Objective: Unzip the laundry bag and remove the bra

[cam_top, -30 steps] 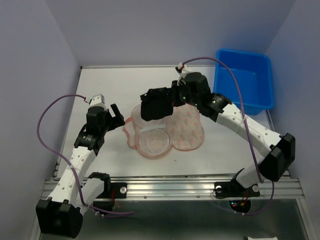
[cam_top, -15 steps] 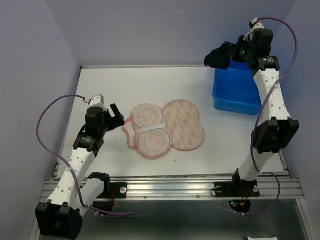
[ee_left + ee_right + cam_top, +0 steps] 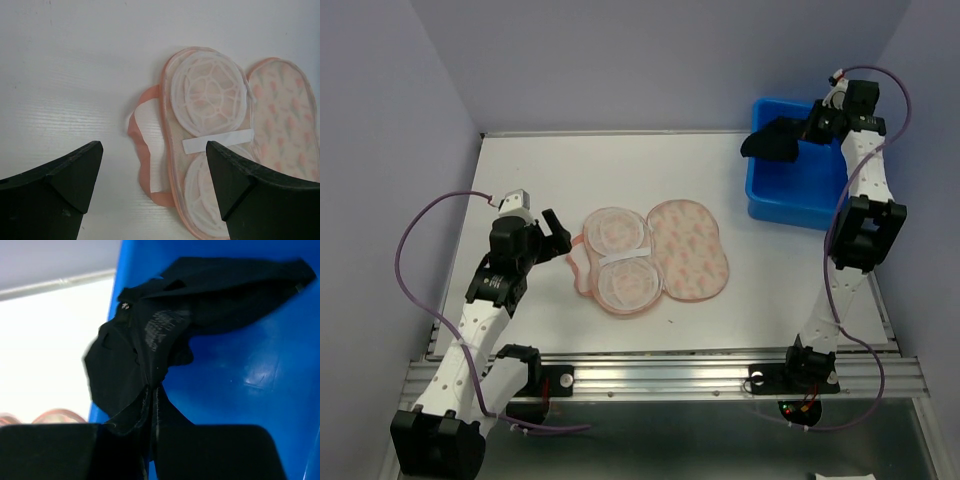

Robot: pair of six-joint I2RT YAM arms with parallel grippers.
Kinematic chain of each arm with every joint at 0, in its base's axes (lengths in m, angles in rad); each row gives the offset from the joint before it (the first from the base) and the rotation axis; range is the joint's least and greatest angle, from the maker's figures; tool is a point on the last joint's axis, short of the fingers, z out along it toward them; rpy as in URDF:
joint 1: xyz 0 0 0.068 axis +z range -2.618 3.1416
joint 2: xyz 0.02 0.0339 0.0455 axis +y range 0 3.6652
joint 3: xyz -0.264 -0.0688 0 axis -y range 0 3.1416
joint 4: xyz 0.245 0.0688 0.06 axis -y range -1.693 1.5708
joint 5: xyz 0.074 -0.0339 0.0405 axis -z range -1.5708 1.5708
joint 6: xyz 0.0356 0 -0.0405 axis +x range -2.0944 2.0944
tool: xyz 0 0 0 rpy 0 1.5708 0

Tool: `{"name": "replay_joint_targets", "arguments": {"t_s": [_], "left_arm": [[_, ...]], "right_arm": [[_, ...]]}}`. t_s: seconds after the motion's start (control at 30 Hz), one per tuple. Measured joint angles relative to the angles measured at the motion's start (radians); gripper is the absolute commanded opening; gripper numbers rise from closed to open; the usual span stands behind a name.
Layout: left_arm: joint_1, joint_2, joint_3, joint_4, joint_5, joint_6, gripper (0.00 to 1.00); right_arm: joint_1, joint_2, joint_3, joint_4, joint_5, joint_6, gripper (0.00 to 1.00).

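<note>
My right gripper moves back and down toward the blue tub's bottom next and releases the bra, because the black bra (image 3: 772,140) hangs partly over the tub's edge.
The laundry bag (image 3: 655,255) lies open and flat mid-table, its white cups on the left half and the printed half on the right; it also shows in the left wrist view (image 3: 210,100). My right gripper (image 3: 808,130) is shut on the black bra (image 3: 772,140) and holds it in the air over the left edge of the blue tub (image 3: 820,185). In the right wrist view the bra (image 3: 150,350) hangs from the shut jaws against the tub (image 3: 250,375). My left gripper (image 3: 558,232) is open and empty, just left of the bag's pink strap (image 3: 142,165).
The blue plastic tub stands at the table's back right corner. Purple walls close in the back and both sides. The table's front edge is a metal rail (image 3: 660,375) with both arm bases on it.
My right arm has carried the bra from over the bag up to the back right, and now lowered it a little over the tub's left edge. The left arm has barely moved.
</note>
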Motion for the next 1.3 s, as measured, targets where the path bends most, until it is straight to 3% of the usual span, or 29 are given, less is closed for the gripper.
{"name": "replay_joint_targets", "arguments": {"t_s": [0.3,0.67,0.73,0.77,0.8,0.97,1.1,1.3], "left_arm": [[0.000,-0.012,0.000,0.004,0.031,0.000,0.97],[0.000,-0.013,0.000,0.004,0.032,0.000,0.97],[0.000,-0.013,0.000,0.004,0.033,0.000,0.97],[0.000,-0.013,0.000,0.004,0.034,0.000,0.97],[0.000,-0.013,0.000,0.004,0.035,0.000,0.97],[0.000,-0.013,0.000,0.004,0.035,0.000,0.97],[0.000,-0.013,0.000,0.004,0.035,0.000,0.97],[0.000,-0.013,0.000,0.004,0.027,0.000,0.97]], "right_arm": [[-0.032,0.034,-0.222,-0.018,-0.002,-0.054,0.01],[-0.074,0.058,-0.368,-0.023,0.085,-0.068,0.01],[-0.074,0.057,-0.377,-0.023,0.102,-0.064,0.10],[-0.073,0.053,-0.380,-0.023,0.113,-0.059,0.23],[-0.073,0.048,-0.380,-0.026,0.128,-0.052,0.47],[-0.071,-0.042,-0.399,-0.040,0.185,-0.022,0.79],[-0.072,-0.171,-0.401,-0.045,0.193,0.018,0.94],[-0.048,-0.488,-0.459,-0.016,0.167,0.084,1.00]]}}
